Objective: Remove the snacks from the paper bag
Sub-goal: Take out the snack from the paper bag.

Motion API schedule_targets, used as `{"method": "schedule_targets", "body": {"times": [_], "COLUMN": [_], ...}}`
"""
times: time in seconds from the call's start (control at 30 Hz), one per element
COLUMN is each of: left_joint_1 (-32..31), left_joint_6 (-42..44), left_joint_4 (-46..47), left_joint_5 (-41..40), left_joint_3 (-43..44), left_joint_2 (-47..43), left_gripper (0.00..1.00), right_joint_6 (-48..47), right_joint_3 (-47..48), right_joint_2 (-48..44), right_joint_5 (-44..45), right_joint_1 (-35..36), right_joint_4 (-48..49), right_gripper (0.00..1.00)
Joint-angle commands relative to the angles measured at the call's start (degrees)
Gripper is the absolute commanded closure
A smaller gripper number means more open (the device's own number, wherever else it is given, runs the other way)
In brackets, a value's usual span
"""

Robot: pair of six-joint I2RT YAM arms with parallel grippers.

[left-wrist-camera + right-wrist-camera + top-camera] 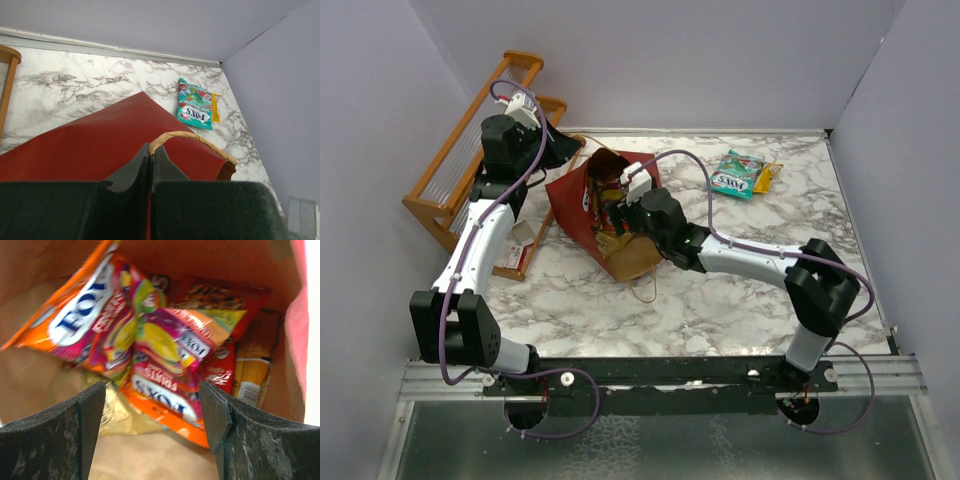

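Observation:
Next, my right gripper moves down deeper into the bag, fingers open, onto the middle Fox's packet [167, 364], since that lies below it, just ahead of its fingers.
The red paper bag [572, 205] stands tilted on the marble table, its mouth open toward the front. My left gripper [570, 152] is shut on its tan twisted handle [192, 137] at the bag's rim; the red outside [95, 142] fills the left wrist view. My right gripper [623, 190] is inside the bag, open and empty [152, 397]. Just ahead of its jaws lie orange-pink Fox's packets [165, 365], a red packet [220, 372], a tan-gold bag [255, 370] and a gold packet [117, 412]. A teal packet [737, 172] lies outside on the table, and also shows in the left wrist view [195, 104].
An orange wooden slatted rack [460, 170] stands at the back left, close behind the left arm. A small yellow packet [767, 177] lies against the teal one. Lilac walls close the table at the back and both sides. The bag's second handle [645, 292] lies on the table.

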Motion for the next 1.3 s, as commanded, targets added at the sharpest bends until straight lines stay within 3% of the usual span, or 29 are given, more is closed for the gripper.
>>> {"method": "schedule_targets", "body": {"times": [0.0, 0.43, 0.5, 0.63, 0.83, 1.27], "left_joint_1": [0.6, 0.7, 0.7, 0.7, 0.6, 0.7], "left_joint_6": [1.2, 1.1, 1.2, 1.2, 1.2, 1.1], "left_joint_4": [0.4, 0.4, 0.4, 0.3, 0.3, 0.4], "left_joint_5": [-0.7, -0.5, -0.5, -0.5, -0.4, -0.3], "left_joint_3": [0.0, 0.1, 0.1, 0.1, 0.1, 0.1], "left_joint_2": [-0.4, -0.3, -0.4, -0.4, -0.3, 0.1], "left_gripper": [1.0, 1.0, 1.0, 1.0, 1.0, 1.0], "right_joint_6": [-0.2, 2.8, 1.9, 1.9, 4.4, 7.6], "right_joint_3": [6.8, 11.1, 10.7, 10.7, 11.0, 4.6], "right_joint_2": [5.7, 16.5, 17.4, 18.0, 15.2, -3.4], "right_joint_5": [10.6, 15.6, 14.2, 11.6, 7.6, -2.0], "right_joint_1": [-0.3, -0.3, -0.4, -0.4, -0.3, -0.3], "right_joint_4": [-1.5, 3.7, 5.9, 7.5, 4.8, -3.5], "right_gripper": [0.23, 0.19, 0.25, 0.57, 0.89, 0.99]}}
